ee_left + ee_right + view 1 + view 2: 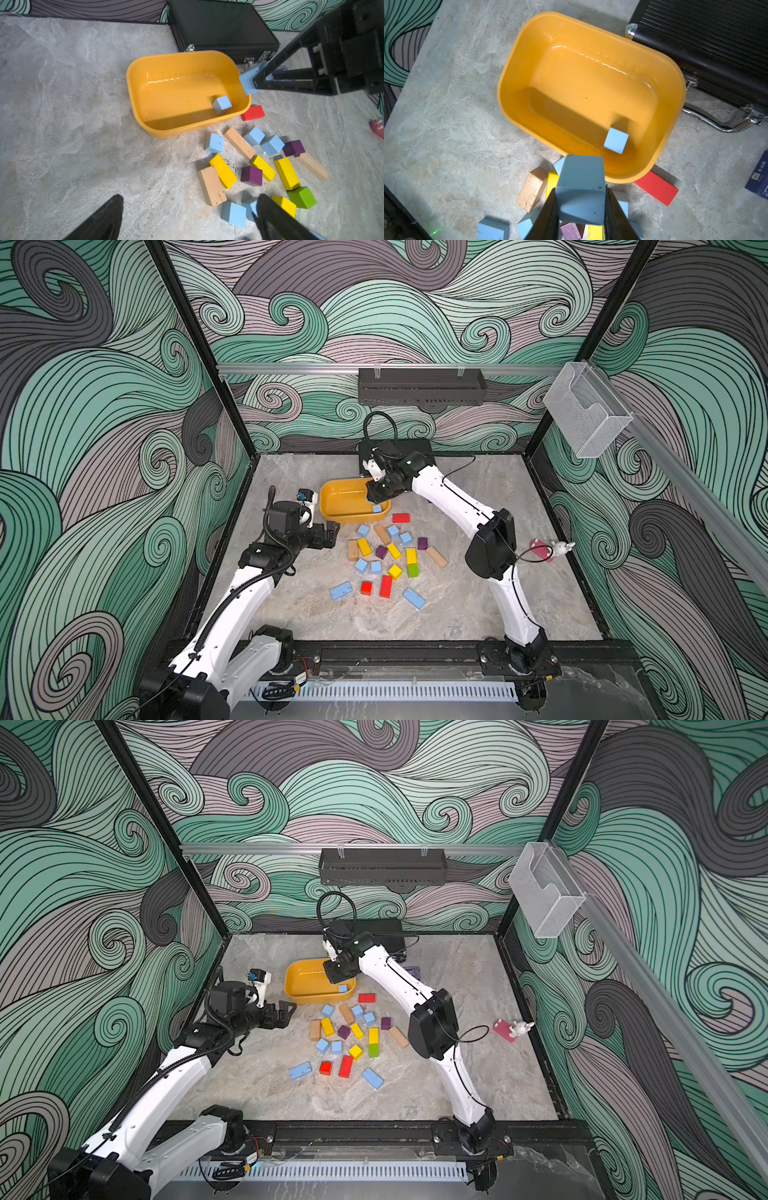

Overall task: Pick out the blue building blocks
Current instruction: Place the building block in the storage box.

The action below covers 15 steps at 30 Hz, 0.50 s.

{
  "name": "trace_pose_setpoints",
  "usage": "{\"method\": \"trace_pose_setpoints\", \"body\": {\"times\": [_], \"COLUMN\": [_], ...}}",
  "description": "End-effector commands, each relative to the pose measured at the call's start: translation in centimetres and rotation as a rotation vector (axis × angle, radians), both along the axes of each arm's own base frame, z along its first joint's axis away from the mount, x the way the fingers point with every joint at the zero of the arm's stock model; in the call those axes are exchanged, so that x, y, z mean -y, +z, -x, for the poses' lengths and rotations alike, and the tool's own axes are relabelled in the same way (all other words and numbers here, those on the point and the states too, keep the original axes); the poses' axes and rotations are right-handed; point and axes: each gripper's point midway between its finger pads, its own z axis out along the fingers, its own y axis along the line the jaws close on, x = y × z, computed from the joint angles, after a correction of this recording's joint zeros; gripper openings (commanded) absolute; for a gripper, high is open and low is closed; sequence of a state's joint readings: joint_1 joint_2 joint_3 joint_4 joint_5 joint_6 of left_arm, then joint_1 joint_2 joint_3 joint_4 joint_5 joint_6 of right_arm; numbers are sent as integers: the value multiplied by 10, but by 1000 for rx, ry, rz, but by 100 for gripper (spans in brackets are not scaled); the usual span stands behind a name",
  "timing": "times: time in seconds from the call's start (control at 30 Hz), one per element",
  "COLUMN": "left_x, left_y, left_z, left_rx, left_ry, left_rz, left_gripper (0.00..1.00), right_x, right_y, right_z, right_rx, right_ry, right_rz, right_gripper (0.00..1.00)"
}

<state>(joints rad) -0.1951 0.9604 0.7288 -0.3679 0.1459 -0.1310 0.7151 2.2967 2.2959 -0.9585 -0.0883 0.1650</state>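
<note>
One blue cube is already in the yellow tub, so my right gripper should next move down toward the bare bottom of the tub beside that cube (622, 116) and let go of the light blue block.
My right gripper (581, 194) is shut on a light blue building block (581, 176), held above the near rim of a yellow tub (517, 62). In the left wrist view that held block (248, 80) hangs at the tub's edge. One blue cube (377, 508) lies inside the tub (332, 493). Several more blue blocks lie loose in the mixed pile, among them a cube (363, 530) and two long bricks (340, 590) (414, 598). My left gripper (332, 533) is open and empty beside the tub, left of the pile; its fingers (268, 209) frame table with a tan block and blue cubes on it.
Red, yellow, purple, green and tan blocks (385, 585) are mixed among the blue ones. A black case (395, 448) stands behind the tub. A navy card box (758, 180) lies beside it. A pink toy with a white rabbit (544, 549) sits at the right.
</note>
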Motion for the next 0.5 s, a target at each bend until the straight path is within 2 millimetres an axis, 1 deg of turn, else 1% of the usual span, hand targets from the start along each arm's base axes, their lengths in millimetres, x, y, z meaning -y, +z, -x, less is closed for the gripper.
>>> {"method": "trace_pose_setpoints", "body": {"times": [0.0, 0.27, 0.47], "left_x": [-1, -1, -1], "left_y": [5, 0, -1], "left_z": [-8, -8, -12], "left_rx": [35, 20, 10], "left_ry": [-2, -7, -9], "left_rz": [-2, -13, -20], "left_gripper": [99, 99, 99], "right_x": [8, 10, 8], "right_y": [-10, -34, -50], "right_z": [-10, -31, -44], "right_rx": [40, 69, 52], "right_ry": [-10, -42, -62], "right_rz": [78, 141, 125], "right_gripper": [0, 0, 0]}}
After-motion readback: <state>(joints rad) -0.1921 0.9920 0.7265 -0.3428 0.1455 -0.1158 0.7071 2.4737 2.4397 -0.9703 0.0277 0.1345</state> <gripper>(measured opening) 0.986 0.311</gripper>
